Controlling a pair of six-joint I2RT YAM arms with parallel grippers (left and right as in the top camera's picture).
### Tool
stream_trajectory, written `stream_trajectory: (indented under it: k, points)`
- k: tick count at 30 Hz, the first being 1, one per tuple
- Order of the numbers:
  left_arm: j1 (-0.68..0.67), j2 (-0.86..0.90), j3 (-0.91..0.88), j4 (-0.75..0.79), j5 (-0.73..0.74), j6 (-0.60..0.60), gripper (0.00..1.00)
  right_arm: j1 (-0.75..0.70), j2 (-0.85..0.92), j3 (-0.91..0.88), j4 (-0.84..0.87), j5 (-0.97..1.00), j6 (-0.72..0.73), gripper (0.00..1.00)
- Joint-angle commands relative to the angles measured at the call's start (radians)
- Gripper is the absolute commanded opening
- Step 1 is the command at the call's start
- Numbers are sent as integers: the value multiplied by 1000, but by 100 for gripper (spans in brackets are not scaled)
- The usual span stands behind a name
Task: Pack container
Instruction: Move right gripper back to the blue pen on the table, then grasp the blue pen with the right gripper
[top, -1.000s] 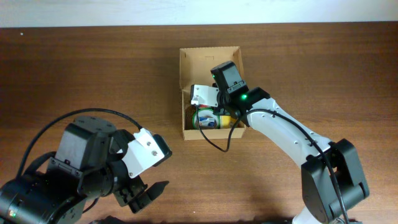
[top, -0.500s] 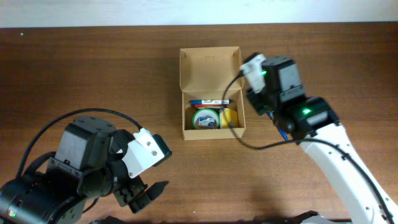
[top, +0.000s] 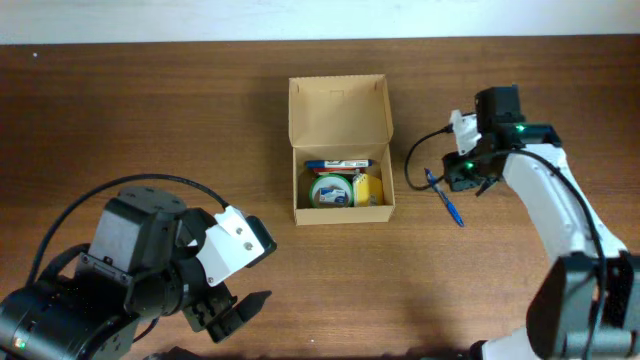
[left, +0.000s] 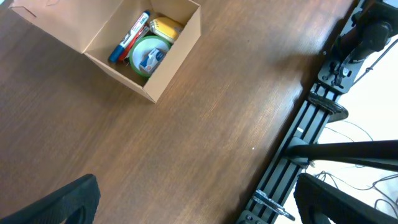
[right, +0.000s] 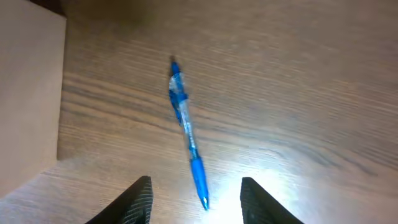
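The blue pen lies below my open fingers, and its end with the clip is beyond them. My right gripper should go down and move along the blue pen (top: 446, 200) onto that end.
The container (top: 340, 112) is a small brown cardboard box with its flap lid open, at the table's middle; it also shows in the left wrist view (left: 180, 46). Inside lie a green tape roll (top: 331, 190), a yellow item (top: 370, 188), a blue-and-white marker and a separate red one. A blue pen (top: 446, 200) lies on the table to the right of the box, seen close in the right wrist view (right: 186, 134). My right gripper (right: 194, 202) is open just above the pen, its fingers either side of the pen's tip. My left gripper (left: 196, 202) is open and empty, near the front left.
The box's side wall (right: 28, 93) stands to the left of the pen in the right wrist view. A black metal frame (left: 311, 124) runs beyond the table's edge in the left wrist view.
My right arm has pulled out of the box and swung right, now hovering over the blue pen. The box's contents are uncovered. The left arm has not moved.
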Motion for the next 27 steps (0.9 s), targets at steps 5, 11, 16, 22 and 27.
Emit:
stream_trajectory:
  k: [5, 11, 16, 22, 27]
  points:
    - [5, -2, 0, 2, 14, -2, 100, -3, 143, -17, 69, -84, -121, 46]
    - [5, -2, 0, 2, 14, -2, 100, -4, 204, -17, 156, -82, -121, 46]
    - [5, -2, 0, 2, 14, -2, 99, -4, 246, -17, 191, -82, -121, 41]
    - [5, -2, 0, 2, 14, -2, 100, -3, 286, -17, 191, -82, -121, 40]
    - [5, -2, 0, 2, 14, -2, 100, -3, 292, -23, 197, -82, -147, 40]
